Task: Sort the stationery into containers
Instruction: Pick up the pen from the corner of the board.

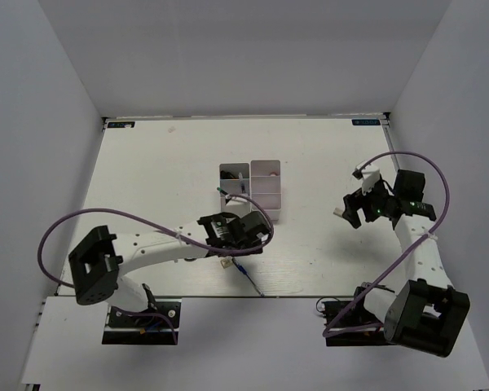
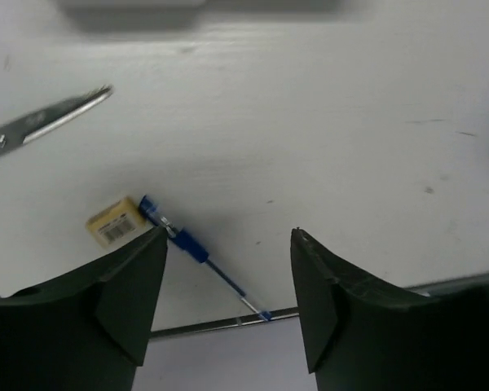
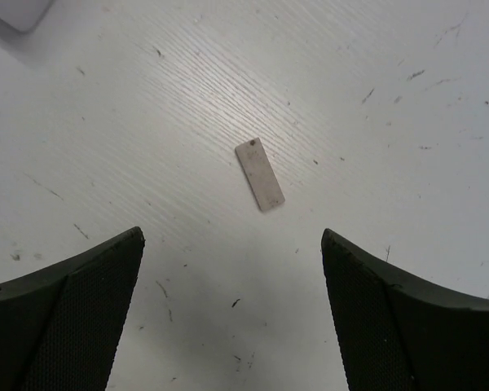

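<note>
Next, my left gripper moves down and back, turning, to the pen's dark blue grip section (image 1: 240, 267) (image 2: 189, 244), because the pen lies slanted on the table below its open fingers.
The containers (image 1: 266, 189), a block of small white bins, stand mid-table; dark items stick out of the left column. My left gripper (image 1: 243, 240) hovers just in front of them, open (image 2: 228, 238) and holding nothing. Below it on the table lie a blue pen (image 2: 197, 251), slanting toward the near edge, and a tiny beige block (image 2: 114, 221) with a barcode label. A scissors blade (image 2: 49, 122) shows at the left. The pen (image 1: 246, 277) and block (image 1: 225, 263) also show from above. My right gripper (image 1: 348, 210) is open (image 3: 232, 236) above a small flat whitish piece (image 3: 260, 174).
The table's near edge (image 2: 228, 319) runs right under the pen's tip. White walls enclose the table on three sides. A purple cable loops over each arm. A blurred white container corner (image 3: 16, 12) sits far left of the right gripper.
</note>
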`<state>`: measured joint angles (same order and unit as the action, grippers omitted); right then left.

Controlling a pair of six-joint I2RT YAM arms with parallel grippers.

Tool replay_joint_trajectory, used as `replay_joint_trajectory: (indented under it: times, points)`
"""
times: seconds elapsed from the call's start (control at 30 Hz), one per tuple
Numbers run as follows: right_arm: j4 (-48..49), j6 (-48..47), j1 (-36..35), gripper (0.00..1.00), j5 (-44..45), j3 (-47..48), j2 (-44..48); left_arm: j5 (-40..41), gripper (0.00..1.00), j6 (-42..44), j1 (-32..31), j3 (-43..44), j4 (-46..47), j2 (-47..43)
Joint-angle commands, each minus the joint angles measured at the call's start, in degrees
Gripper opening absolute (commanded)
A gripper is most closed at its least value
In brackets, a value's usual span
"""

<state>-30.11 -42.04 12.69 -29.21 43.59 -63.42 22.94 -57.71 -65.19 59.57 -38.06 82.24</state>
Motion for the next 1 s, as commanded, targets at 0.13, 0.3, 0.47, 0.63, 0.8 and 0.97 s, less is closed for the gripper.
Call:
replay_joint_trajectory:
  times: [0.13, 0.3, 0.47, 0.63, 0.8, 0.97]
  points:
    - [-2.50, 9.17, -2.40, 0.79, -4.98, 2.99, 4.69, 6.86, 0.72, -30.42, -3.45, 2.66, -14.24, 6.09]
    - [-2.59, 10.57, -2.50, 0.70, -3.84, 1.41, 6.20, 4.57, 0.64, -41.34, -3.81, -1.38, -10.90, 7.76]
    - [-2.06, 11.63, -2.49, 0.69, -4.01, 0.18, 6.55, 3.87, 0.56, -46.96, -3.89, -2.53, -9.58, 10.39]
    - [-1.10, 12.07, -2.32, 0.70, -4.01, -0.61, 7.17, 2.37, 0.56, -48.37, -3.54, -3.85, -7.29, 12.41]
    - [-0.83, 12.16, -2.23, 0.70, -4.10, -1.58, 7.52, 0.98, 0.51, -48.64, -2.76, -3.58, -7.81, 14.70]
    - [-0.66, 12.86, -2.05, 0.72, -3.48, -1.93, 8.57, -0.96, 0.40, -47.50, -2.75, -0.96, -10.71, 17.60]
